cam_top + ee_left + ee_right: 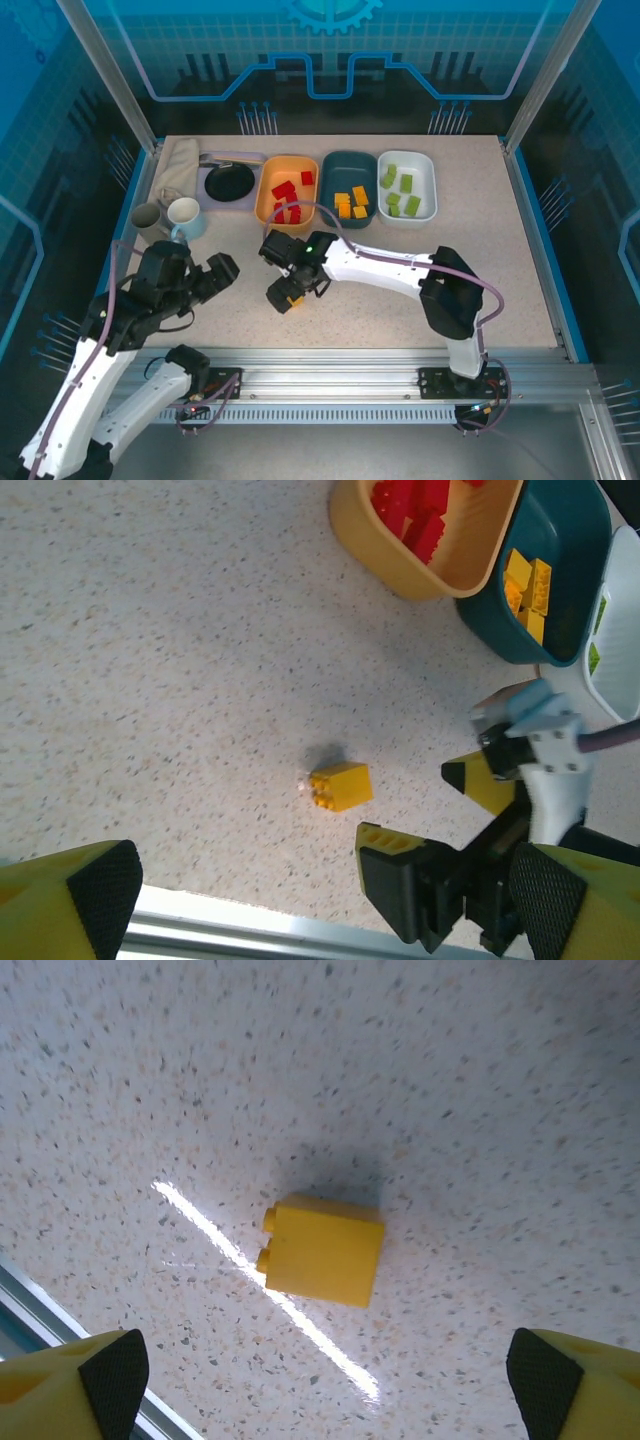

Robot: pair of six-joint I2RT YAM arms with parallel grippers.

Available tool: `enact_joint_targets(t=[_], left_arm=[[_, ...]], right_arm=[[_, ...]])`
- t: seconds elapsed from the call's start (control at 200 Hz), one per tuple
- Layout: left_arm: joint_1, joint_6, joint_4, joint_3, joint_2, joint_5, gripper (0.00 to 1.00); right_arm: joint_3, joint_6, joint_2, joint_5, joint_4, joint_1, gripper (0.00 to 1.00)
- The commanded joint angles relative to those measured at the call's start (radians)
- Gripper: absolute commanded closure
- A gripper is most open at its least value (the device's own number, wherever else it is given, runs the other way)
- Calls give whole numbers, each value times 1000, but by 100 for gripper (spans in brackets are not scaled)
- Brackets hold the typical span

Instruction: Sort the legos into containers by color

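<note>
My right gripper lowers its open fingers around the studded end and flat base of the yellow lego (297,301) (322,1250) next and closes. The lego lies on its side below.
A yellow lego (322,1250) lies on its side on the speckled table, loose and apart from the tubs. My right gripper (325,1390) hovers over it, open, with a fingertip on each side and nothing held. From the left wrist view the same lego (340,785) sits just left of the right gripper (430,815). My left gripper (335,910) is open and empty near the table's front edge. At the back, the orange tub (264,200) holds red legos, the teal tub (330,180) orange-yellow ones, and the white tub (430,175) green ones.
A black round dish (229,182) on a grey tray stands left of the orange tub. Two mugs (186,215) and a folded cloth (178,165) are at the back left. The metal rail (340,365) runs along the table's near edge.
</note>
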Motion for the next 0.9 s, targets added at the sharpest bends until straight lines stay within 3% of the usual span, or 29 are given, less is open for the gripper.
enact_joint_targets(t=[0.0,0.265,0.49,0.665,0.895], left_arm=[[4,-28,-73,-25,-29,-17,1],[4,-29,-60,-26,-32,11,2],[4,-26,-53,-30,-37,33,3],[5,-28,-39,-41,-38,45,3],[5,20,81,-56,-15,149,4]], right_arm=[[-31,7,52,-17,0,4,4],[37,13,152,-18,7,2,8],[94,52,228,-8,-11,-10,25],[136,52,262,-1,-33,-11,46],[137,64,179,29,-48,-39,63]])
